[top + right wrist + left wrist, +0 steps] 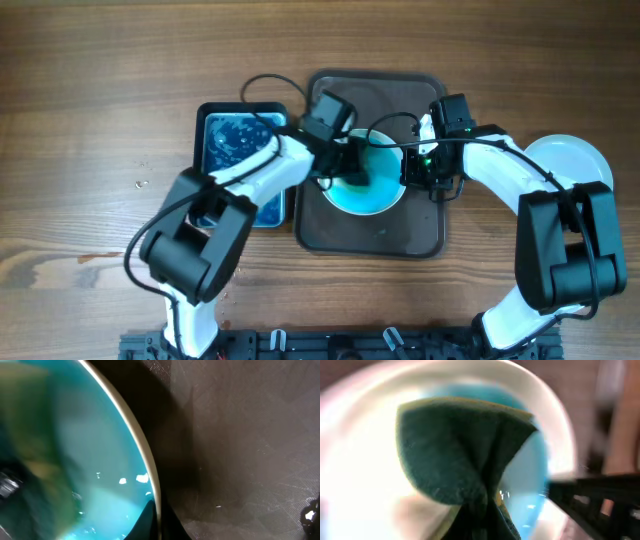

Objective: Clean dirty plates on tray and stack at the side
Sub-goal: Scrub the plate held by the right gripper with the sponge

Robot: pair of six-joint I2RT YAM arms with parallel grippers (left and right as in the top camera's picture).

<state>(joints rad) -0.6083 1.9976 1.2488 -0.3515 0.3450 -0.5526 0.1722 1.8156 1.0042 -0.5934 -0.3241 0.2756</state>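
The left gripper rises off the plate next and moves left in the overhead view, as the tub of soapy water (236,145) stands open, and releases the sponge there.
A plate with a blue wet inside (378,190) lies on the dark tray (420,235). My left gripper (352,172) is shut on a green-and-yellow sponge (460,445) and holds it over the plate's inside (532,495). My right gripper (412,172) is shut on the plate's right rim (150,472), one finger inside and one outside (159,522). The sponge shows blurred at the left of the right wrist view (35,460). A clean white plate (570,160) lies on the table at the far right.
A black rectangular tub of soapy blue water (240,150) stands left of the tray. The tray's dark bottom (240,450) fills the right of the right wrist view. Wooden table all round.
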